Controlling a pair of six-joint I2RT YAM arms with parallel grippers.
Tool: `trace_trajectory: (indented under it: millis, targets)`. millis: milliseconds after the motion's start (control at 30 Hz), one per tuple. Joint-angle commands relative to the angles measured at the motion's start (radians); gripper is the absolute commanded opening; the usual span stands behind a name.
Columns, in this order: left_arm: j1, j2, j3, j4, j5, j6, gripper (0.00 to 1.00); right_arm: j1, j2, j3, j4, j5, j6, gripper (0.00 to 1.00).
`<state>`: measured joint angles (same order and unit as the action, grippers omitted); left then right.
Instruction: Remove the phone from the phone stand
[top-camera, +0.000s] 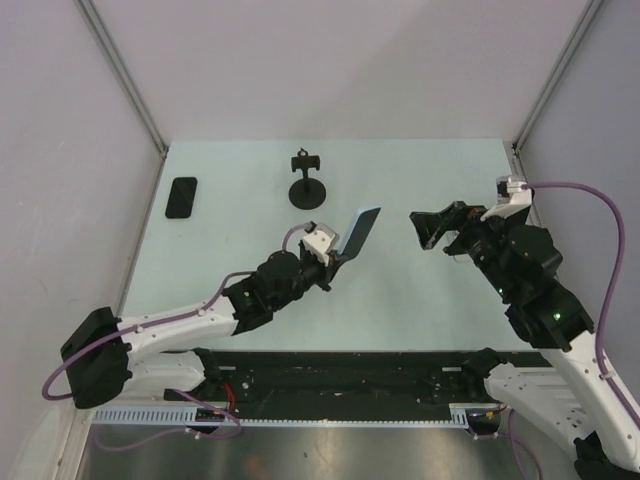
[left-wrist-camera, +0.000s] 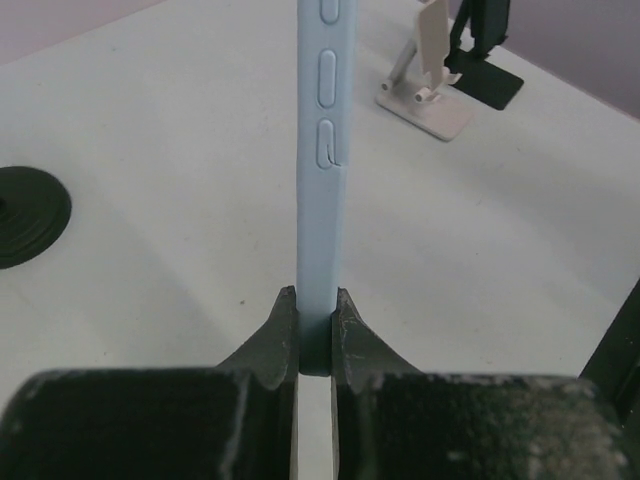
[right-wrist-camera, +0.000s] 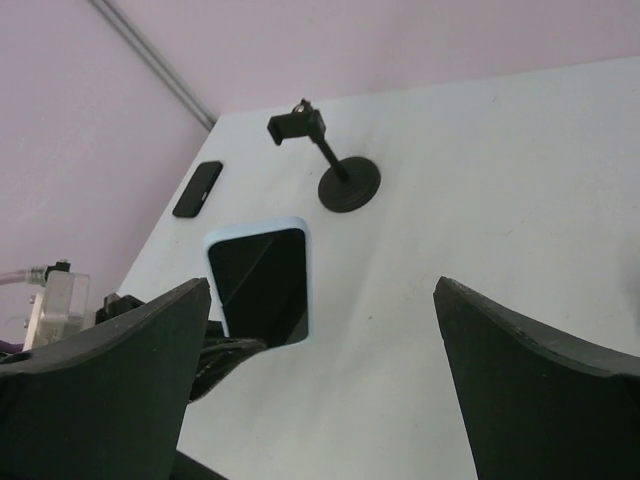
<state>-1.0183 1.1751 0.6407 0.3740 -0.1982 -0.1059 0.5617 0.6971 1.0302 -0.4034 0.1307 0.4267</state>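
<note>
My left gripper goes to the left in the top view next, then down to release, as bare tabletop (top-camera: 213, 197) beside the black phone lies below it that way.
The phone (top-camera: 360, 230), in a light-blue case, is held up off the table and tilted, with my left gripper (top-camera: 344, 256) shut on its lower end. In the left wrist view the phone (left-wrist-camera: 320, 150) stands edge-on, pinched between both fingers of the gripper (left-wrist-camera: 315, 293). The black phone stand (top-camera: 307, 180), with a round base and a clamp head, stands empty at the far middle, apart from the phone. My right gripper (top-camera: 424, 230) hovers open to the right of the phone and faces it. Its wrist view shows the phone's dark screen (right-wrist-camera: 262, 285) between the wide-spread fingers of the gripper (right-wrist-camera: 322, 287).
A second, black phone (top-camera: 182, 197) lies flat at the far left of the table (top-camera: 250, 230). In the left wrist view a white folding stand (left-wrist-camera: 425, 90) sits at the far end with a dark object (left-wrist-camera: 485, 55) behind it. Grey walls enclose three sides.
</note>
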Motion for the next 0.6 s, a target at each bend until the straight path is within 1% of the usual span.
trace_trajectory:
  millis: [0, 33, 100, 133, 267, 367, 400, 433, 500, 533, 567]
  targets:
    - [0.070, -0.109, 0.014, -0.021, 0.012, -0.044, 0.00, -0.014, -0.045, 0.016, -0.052, 0.095, -0.086, 1.00]
    - [0.113, -0.121, 0.016, -0.047, 0.019, -0.054, 0.00, -0.017, -0.060, 0.016, -0.067, 0.124, -0.100, 1.00]
    - [0.159, -0.150, 0.030, -0.127, 0.036, -0.063, 0.00, -0.019, -0.071, 0.016, -0.115, 0.159, -0.137, 1.00]
    - [0.206, -0.161, 0.036, -0.154, 0.048, -0.072, 0.00, -0.019, -0.080, 0.016, -0.129, 0.196, -0.146, 1.00]
    - [0.322, -0.196, 0.094, -0.296, 0.086, -0.074, 0.00, -0.019, -0.097, 0.004, -0.183, 0.274, -0.187, 1.00]
    - [0.420, -0.209, 0.131, -0.366, 0.133, -0.075, 0.00, -0.019, -0.120, -0.037, -0.170, 0.297, -0.216, 1.00]
    - [0.447, -0.206, 0.142, -0.413, 0.150, -0.075, 0.00, -0.019, -0.128, -0.051, -0.151, 0.305, -0.232, 1.00]
    - [0.501, -0.206, 0.151, -0.426, 0.167, -0.075, 0.00, -0.019, -0.134, -0.070, -0.140, 0.310, -0.236, 1.00]
    - [0.550, -0.193, 0.180, -0.467, 0.191, -0.071, 0.00, -0.019, -0.146, -0.111, -0.120, 0.332, -0.246, 1.00]
    - [0.605, -0.187, 0.192, -0.484, 0.225, -0.066, 0.00, -0.019, -0.149, -0.127, -0.114, 0.342, -0.250, 1.00]
    - [0.635, -0.177, 0.218, -0.513, 0.258, -0.061, 0.00, -0.019, -0.156, -0.140, -0.097, 0.348, -0.253, 1.00]
